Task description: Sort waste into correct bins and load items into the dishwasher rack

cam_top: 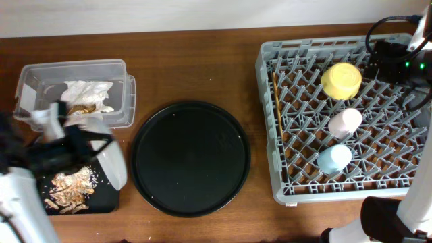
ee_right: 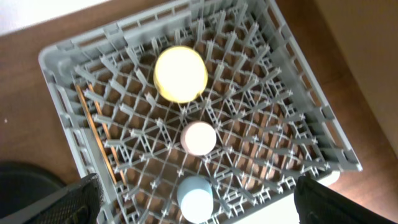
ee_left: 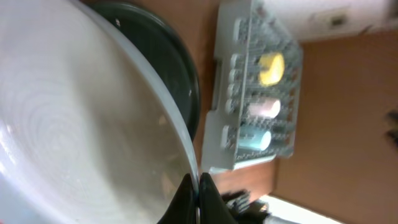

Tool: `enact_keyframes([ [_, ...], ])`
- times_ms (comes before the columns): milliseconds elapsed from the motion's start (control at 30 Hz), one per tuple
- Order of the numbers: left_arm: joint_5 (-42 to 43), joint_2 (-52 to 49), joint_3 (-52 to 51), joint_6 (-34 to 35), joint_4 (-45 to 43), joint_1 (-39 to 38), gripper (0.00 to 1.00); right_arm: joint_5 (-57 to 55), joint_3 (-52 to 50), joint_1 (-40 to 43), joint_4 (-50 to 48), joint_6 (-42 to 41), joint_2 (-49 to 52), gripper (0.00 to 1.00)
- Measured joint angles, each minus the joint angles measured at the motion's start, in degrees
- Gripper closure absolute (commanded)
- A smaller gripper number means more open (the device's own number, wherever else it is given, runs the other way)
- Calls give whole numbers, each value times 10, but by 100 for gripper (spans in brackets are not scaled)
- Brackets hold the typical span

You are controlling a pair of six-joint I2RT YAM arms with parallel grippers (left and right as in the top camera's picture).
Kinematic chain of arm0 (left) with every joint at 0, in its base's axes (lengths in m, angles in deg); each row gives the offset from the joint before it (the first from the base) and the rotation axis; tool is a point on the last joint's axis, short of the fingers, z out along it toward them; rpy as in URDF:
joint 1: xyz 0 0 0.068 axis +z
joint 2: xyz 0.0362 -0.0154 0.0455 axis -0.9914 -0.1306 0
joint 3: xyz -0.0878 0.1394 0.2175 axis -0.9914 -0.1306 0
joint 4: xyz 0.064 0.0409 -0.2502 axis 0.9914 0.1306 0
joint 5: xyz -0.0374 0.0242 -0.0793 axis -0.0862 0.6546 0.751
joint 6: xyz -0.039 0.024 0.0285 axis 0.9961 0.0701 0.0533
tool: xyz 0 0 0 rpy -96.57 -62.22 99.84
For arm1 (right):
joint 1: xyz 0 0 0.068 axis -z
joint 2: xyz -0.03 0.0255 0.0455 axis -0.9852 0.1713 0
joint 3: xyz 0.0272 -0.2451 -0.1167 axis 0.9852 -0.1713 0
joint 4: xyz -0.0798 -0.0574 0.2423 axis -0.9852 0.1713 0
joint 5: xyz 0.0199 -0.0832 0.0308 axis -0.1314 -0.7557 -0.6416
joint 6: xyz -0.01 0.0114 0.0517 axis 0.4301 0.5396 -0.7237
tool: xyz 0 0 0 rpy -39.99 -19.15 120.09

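My left gripper is above the waste bins, not yet above the empty round black tray [cam_top: 192, 162], which is to its right in the overhead view. It needs to cross over to the tray, lower the plate [cam_top: 112, 159] flat and let go of it.
My left gripper [ee_left: 198, 200] is shut on the rim of the round pale-grey plate [ee_left: 81, 124]. It holds the plate [cam_top: 112, 159] tilted on edge over the shallow black tray [cam_top: 108, 202], which holds flaky food scraps [cam_top: 69, 189]. The clear box [cam_top: 40, 73] holds crumpled white napkins [cam_top: 88, 94]. The grey dishwasher rack [cam_top: 270, 61] holds the yellow bowl [cam_top: 341, 79], pink cup [cam_top: 344, 121], light-blue cup [cam_top: 334, 158] and chopsticks [cam_top: 277, 111] along its left side. My right gripper [ee_right: 196, 202] hangs open and empty above the rack [ee_right: 298, 68].
The large round black tray [cam_top: 190, 158] lies between the bins and the rack. The left arm [cam_top: 27, 202] covers the table's front left corner. The right arm's base [cam_top: 391, 219] stands at the front right.
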Motion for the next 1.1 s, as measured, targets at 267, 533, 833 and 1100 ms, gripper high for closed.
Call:
enact_keyframes([
  [267, -427, -34, 0, 358, -144, -566, 99, 0, -1, 0, 1, 0, 0, 1],
  [533, -522, -281, -1, 456, -226, -730, 69, 0, -1, 0, 1, 0, 0, 1],
  [833, -543, -307, 101, 457, -89, -707, 53, 0, -1, 0, 0, 0, 0, 1],
  [1100, -657, -178, 309, 442, 66, -320, 1, 0, -3, 0, 1, 0, 0, 1],
])
